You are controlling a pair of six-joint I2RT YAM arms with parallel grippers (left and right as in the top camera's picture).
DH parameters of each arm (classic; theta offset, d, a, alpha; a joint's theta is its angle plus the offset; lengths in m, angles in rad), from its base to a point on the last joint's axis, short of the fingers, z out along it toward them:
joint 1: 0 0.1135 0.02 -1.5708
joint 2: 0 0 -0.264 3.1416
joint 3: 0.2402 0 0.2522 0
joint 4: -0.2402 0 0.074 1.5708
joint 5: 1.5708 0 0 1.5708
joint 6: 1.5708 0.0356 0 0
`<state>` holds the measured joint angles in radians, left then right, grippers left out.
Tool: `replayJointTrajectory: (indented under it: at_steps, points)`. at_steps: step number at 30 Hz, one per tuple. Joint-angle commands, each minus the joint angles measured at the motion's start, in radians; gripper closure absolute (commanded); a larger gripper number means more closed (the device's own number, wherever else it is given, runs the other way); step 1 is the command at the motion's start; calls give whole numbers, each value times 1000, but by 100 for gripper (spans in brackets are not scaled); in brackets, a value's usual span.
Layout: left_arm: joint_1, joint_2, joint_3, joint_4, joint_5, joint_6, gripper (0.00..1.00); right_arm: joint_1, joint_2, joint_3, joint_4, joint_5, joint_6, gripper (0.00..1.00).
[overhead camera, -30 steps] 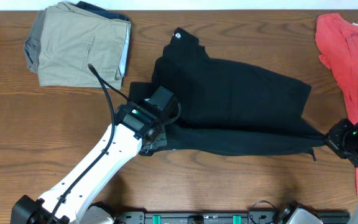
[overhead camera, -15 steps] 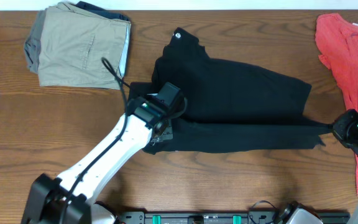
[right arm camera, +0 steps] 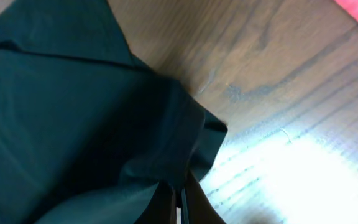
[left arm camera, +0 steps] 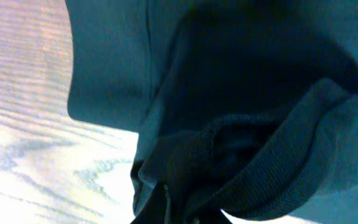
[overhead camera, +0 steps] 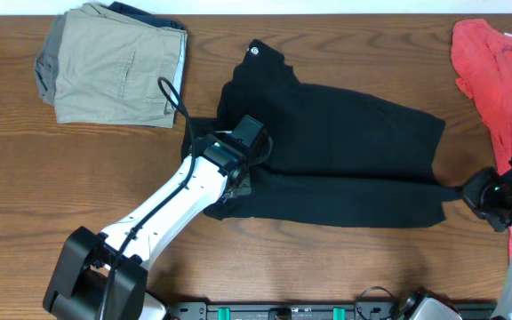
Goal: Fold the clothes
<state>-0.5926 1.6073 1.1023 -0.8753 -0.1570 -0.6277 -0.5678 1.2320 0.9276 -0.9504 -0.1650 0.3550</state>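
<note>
The bunched fold comes free next as my left gripper eases slightly outward and opens, since the spread body of the black garment (overhead camera: 336, 142) (left arm camera: 247, 68) lies outward of it.
The black garment (overhead camera: 336, 142) lies spread across the middle of the wooden table, with its small white round mark (overhead camera: 255, 50) at the far upper-left end. My left gripper (overhead camera: 238, 182) sits over the garment's near left edge, shut on a bunched fold of the black fabric (left arm camera: 241, 155). My right gripper (overhead camera: 471, 191) is at the garment's right end, shut on its stretched corner (right arm camera: 173, 143), just above the table. In both wrist views the fingertips are mostly buried in dark cloth.
Folded tan khaki trousers (overhead camera: 114, 62) lie at the far left. A coral-red top (overhead camera: 500, 80) lies along the right edge, close behind my right arm. Bare wood (overhead camera: 60, 178) shows to the left of the garment and along the front.
My left gripper has moved away from me and to the right, carrying the garment's near left edge with it. My right gripper shifted slightly, keeping the right corner taut.
</note>
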Motion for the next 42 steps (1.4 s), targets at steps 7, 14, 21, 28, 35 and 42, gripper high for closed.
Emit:
replayJointTrajectory:
  at_steps: [7,14,21,28,35,42]
  points:
    - [5,3,-3,60,-70,6,94,7,-1,-49,92,-23,23,99]
    - [5,7,-3,93,-76,7,70,8,-1,-55,114,-23,23,56]
    - [5,-4,2,69,-99,93,54,8,-2,-24,87,-31,-9,14]
    - [5,-38,2,43,53,93,42,16,-2,60,-43,-101,-72,6]
    - [4,16,-36,52,328,92,50,91,-1,12,-70,-128,-71,56]
    - [27,109,-47,62,214,93,77,182,-1,-118,48,-108,43,98]
